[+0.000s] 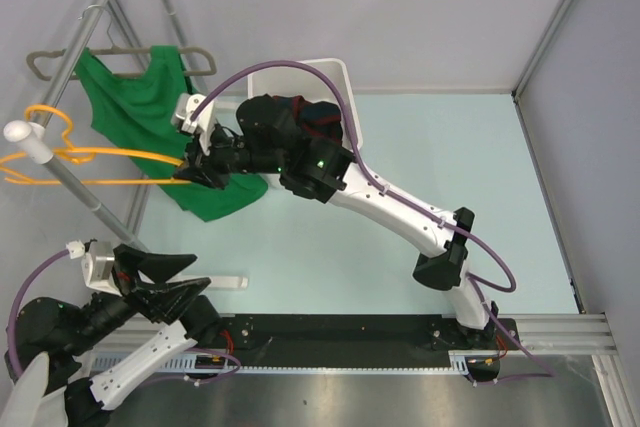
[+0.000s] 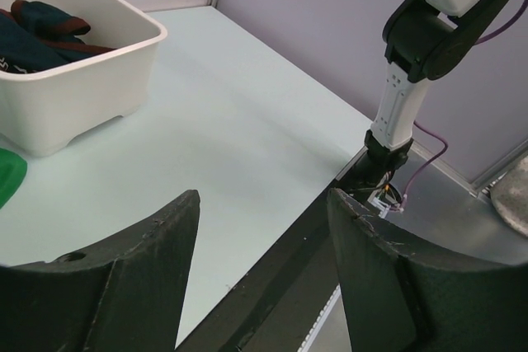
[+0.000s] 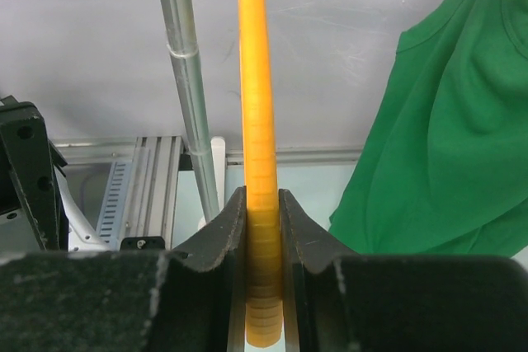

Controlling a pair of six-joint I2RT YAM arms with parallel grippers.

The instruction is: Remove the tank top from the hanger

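Observation:
My left gripper should move outward past the orange hanger and close on the grey hanger's bin-side end [image 1: 210, 61], because that bare end is farther outward than the gripper.
The bright green tank top [image 1: 145, 112] hangs on the thin grey-beige hanger [image 1: 46, 59] on the rack at the upper left; its lower part trails toward the table beneath my right arm. It also shows at the right of the right wrist view [image 3: 445, 138]. My right gripper [image 1: 190, 169] is shut on the end of the orange hanger [image 3: 254, 80], beside the tank top, not on it. My left gripper [image 1: 185, 275] is open and empty, low near the left base, as the left wrist view [image 2: 264, 199] confirms.
The orange hanger [image 1: 90, 155] hangs on the slanted metal rack pole [image 1: 95, 192], below the grey one. A white bin [image 1: 338, 72] holding a dark navy garment [image 2: 33, 30] stands behind my right arm. The rack's upright [image 3: 186, 80] is just left of my right fingers.

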